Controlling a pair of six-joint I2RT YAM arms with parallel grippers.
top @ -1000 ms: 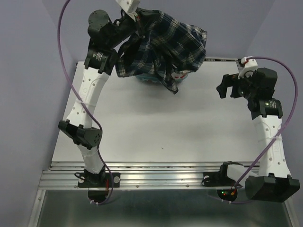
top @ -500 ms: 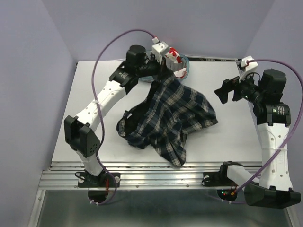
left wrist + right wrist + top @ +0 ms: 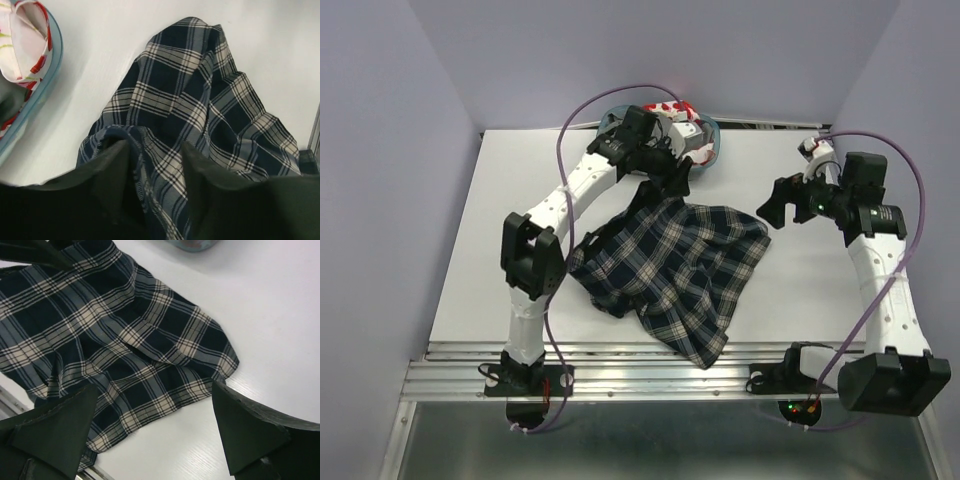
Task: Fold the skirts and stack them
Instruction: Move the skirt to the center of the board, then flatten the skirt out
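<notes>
My right gripper moves down and to the left in the top view next to close on the skirt's left part, since plaid bunches there.
The navy and white plaid skirt lies crumpled on the middle of the white table, also seen at close range. My left gripper hangs over its far edge with the jaws apart; a fold of plaid lies loose between the dark fingers. My right gripper hovers open just right of the skirt, nothing between its fingers. The white skirt with red print sits in the teal basket, with a grey cloth on top of it.
The teal basket stands at the back of the table, just behind the left gripper. A metal rail runs along the near edge. Purple walls close in the left, back and right sides. Bare table lies right of the skirt.
The left arm brought the plaid skirt down from high above the basket onto the table, then its jaws opened and let go. The right gripper shifted left toward the skirt.
</notes>
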